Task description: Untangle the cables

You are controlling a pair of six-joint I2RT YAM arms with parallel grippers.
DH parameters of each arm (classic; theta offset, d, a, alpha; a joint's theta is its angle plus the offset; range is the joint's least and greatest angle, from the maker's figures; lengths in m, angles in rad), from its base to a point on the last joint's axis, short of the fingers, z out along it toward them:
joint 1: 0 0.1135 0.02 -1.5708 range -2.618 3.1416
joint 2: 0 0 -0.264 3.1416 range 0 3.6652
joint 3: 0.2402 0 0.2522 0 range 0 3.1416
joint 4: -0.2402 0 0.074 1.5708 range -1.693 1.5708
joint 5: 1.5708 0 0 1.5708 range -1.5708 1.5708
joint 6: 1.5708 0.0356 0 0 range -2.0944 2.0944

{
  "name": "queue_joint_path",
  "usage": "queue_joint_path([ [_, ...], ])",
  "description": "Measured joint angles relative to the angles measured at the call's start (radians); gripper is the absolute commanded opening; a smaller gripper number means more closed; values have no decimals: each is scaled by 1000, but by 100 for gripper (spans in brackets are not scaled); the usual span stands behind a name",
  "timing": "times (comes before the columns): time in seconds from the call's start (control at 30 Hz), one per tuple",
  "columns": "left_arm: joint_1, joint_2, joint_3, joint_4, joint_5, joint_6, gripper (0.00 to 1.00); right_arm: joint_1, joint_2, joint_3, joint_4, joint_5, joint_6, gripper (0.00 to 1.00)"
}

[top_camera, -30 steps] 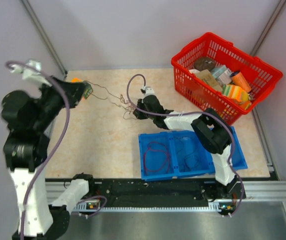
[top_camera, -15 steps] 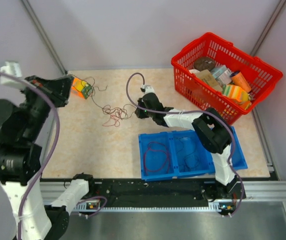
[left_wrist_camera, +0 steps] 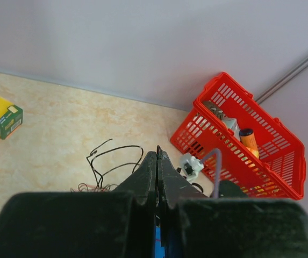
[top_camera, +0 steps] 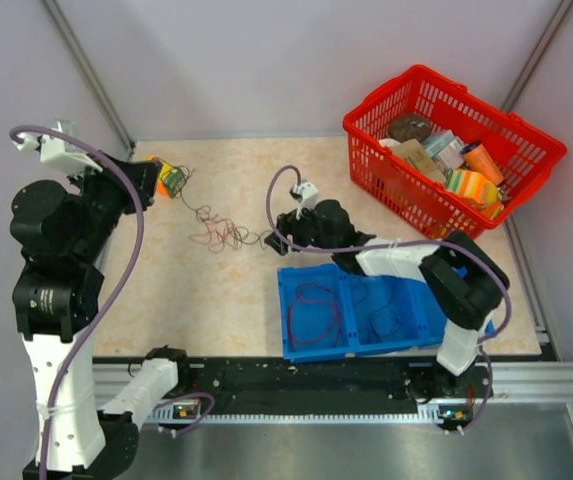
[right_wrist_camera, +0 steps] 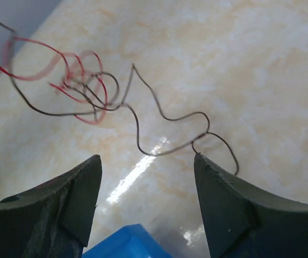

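The robot's right gripper will next go toward the left in the top view, past the dark cable to the red loops, because red cable still crosses dark cable there.
The cables [top_camera: 221, 237] lie as a loose tangle of thin red and dark wires on the table, between the two arms. My left gripper [top_camera: 156, 181] is raised at the far left, shut on a thin dark cable at its tips [left_wrist_camera: 158, 152], and that wire trails down to the tangle. In the left wrist view, black loops [left_wrist_camera: 113, 156] lie beyond the fingers. My right gripper [top_camera: 282, 228] hovers low, just right of the tangle. It is open [right_wrist_camera: 147, 158], and a dark cable [right_wrist_camera: 159, 115] runs across the table between its fingertips, untouched. Red loops [right_wrist_camera: 73, 75] lie further off.
A blue tray [top_camera: 285, 310] near the front holds a maroon loop and dark wires in separate compartments; its corner [right_wrist_camera: 124, 242] lies just below the right jaws. A red basket [top_camera: 421, 72] of groceries stands back right. An orange box [top_camera: 171, 178] lies back left.
My right gripper has opened, let go of the cable and drawn back toward the tray. The taut cable went slack and the tangle slid left. My left arm swung while staying shut.
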Motion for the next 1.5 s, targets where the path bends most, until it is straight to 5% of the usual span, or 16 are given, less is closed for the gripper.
queue_joint_path([
  [0.3, 0, 32, -70, 43, 45, -22, 0, 59, -121, -87, 274, -212, -93, 75],
  [0.83, 0, 8, -121, 94, 109, -93, 0, 164, 117, 177, 269, -201, -18, 63],
  [0.97, 0, -3, -119, 126, 152, -148, 0, 172, 174, 220, 222, -106, -2, 48],
  [1.1, 0, -2, -93, 142, 176, -180, 0, 171, 212, 274, 203, -54, 28, 0],
  [1.33, -1, -2, 42, 90, 108, -146, 0, 138, 212, 278, 91, 140, 135, 0],
  [1.5, -40, -8, 281, -14, -130, -47, 0, 50, 212, 295, -135, 305, 192, 0],
])
